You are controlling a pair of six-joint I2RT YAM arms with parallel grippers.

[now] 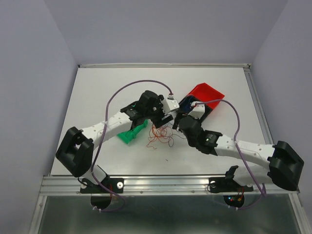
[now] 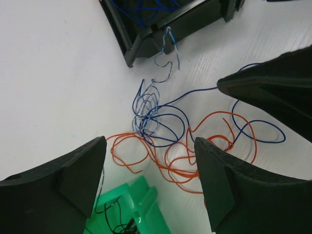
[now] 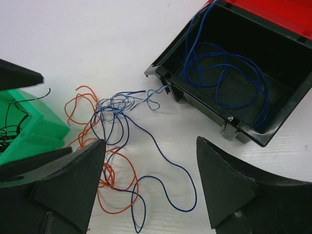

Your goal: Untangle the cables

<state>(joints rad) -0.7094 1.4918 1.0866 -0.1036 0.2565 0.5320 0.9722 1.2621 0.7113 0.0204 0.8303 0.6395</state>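
The orange-red strands bunched beside the green bin cross loops of the blue knot there. My left gripper will go down toward the green bin, onto those strands.
A tangle of thin cables (image 1: pixel 161 134) lies on the white table between my two grippers. In the left wrist view, orange-red loops (image 2: pixel 180 163) lie under and beside a knot of blue strands (image 2: pixel 151 117). The right wrist view shows the blue strands (image 3: pixel 117 117) and the orange-red loops (image 3: pixel 114 183) too. My left gripper (image 2: pixel 150 146) is open and empty just above the tangle. My right gripper (image 3: pixel 150 142) is open and empty over a long dark blue loop (image 3: pixel 185 185). The two grippers face each other, the left one (image 1: pixel 163 119) close to the right one (image 1: pixel 179 126).
A black bin (image 3: pixel 234 126) holding blue wires (image 3: pixel 224 73) stands beside the tangle, one pale blue strand just outside its corner (image 2: pixel 168 39). A green bin (image 2: pixel 139 207) holds black wires (image 3: pixel 12 126). A red bin (image 1: pixel 204 93) sits behind the black one.
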